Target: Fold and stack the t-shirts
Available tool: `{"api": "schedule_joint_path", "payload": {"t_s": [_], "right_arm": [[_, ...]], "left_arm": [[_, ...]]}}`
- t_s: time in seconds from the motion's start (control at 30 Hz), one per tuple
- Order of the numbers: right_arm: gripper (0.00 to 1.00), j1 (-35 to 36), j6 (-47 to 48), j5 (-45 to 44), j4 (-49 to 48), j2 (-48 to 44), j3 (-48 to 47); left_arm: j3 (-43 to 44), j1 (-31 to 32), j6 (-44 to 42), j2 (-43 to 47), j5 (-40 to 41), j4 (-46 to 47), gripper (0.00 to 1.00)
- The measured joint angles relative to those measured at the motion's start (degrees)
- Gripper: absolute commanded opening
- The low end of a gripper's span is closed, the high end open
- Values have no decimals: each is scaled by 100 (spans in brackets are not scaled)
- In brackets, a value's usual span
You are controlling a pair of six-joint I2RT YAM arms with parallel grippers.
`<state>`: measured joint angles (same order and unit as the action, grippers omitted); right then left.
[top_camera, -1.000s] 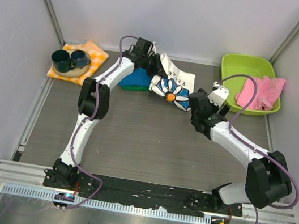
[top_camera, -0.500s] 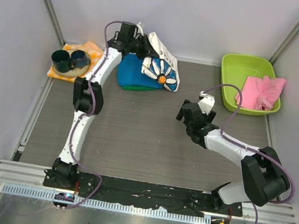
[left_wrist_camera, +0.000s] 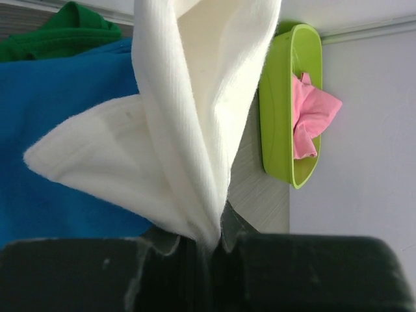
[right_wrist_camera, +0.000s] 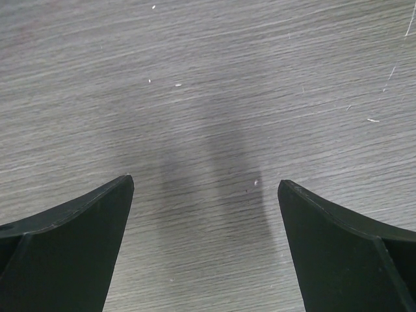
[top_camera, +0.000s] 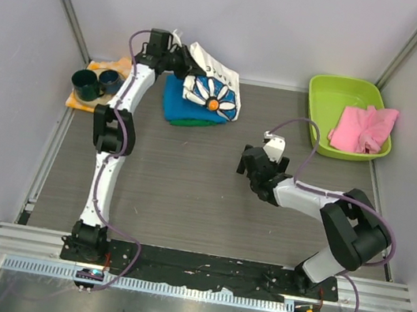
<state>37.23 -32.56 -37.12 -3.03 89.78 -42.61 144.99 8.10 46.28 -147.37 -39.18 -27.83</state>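
Observation:
Next, my left gripper draws toward the checked cloth, over the blue t-shirt's uncovered end, and releases. The daisy-print t-shirt overhangs the blue one toward the bin.
My left gripper is shut on the folded white daisy-print t-shirt, holding it above the stack at the back of the table. In the left wrist view the white cloth hangs pinched between the jaws. Under it lies the folded turquoise-blue t-shirt on top of the green t-shirt, both also in the left wrist view, blue and green. My right gripper is open and empty over bare table; its fingers spread wide in the right wrist view.
An orange-and-white checked cloth with two dark cups lies at the back left. A lime green bin holding a pink cloth stands at the back right, also in the left wrist view. Grey walls close in the sides.
My left gripper has carried the white daisy t-shirt left and back, over the blue and green stack. My right gripper drew back toward the table's middle.

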Motion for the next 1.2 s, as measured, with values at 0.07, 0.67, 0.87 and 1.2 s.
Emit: {"api": "schedule_joint_path", "payload": {"t_s": [0.07,0.67,0.87,1.2], "right_arm": [[100,24,13,0,0,68,-4],[100,61,118,-2,-2,105,-129],[100,68,129,0,-2,103,-129],[100,85,173,48,-4,103,-129]], "left_arm": [[-177,-42,-2,22,-59,98,0],[-2765,-1091,133,1217,-256,1259,0],[-3204,-1226,221,1287,-201,1773,91],[-5320,-1449,1032,1965,-61,3628,91]]}}
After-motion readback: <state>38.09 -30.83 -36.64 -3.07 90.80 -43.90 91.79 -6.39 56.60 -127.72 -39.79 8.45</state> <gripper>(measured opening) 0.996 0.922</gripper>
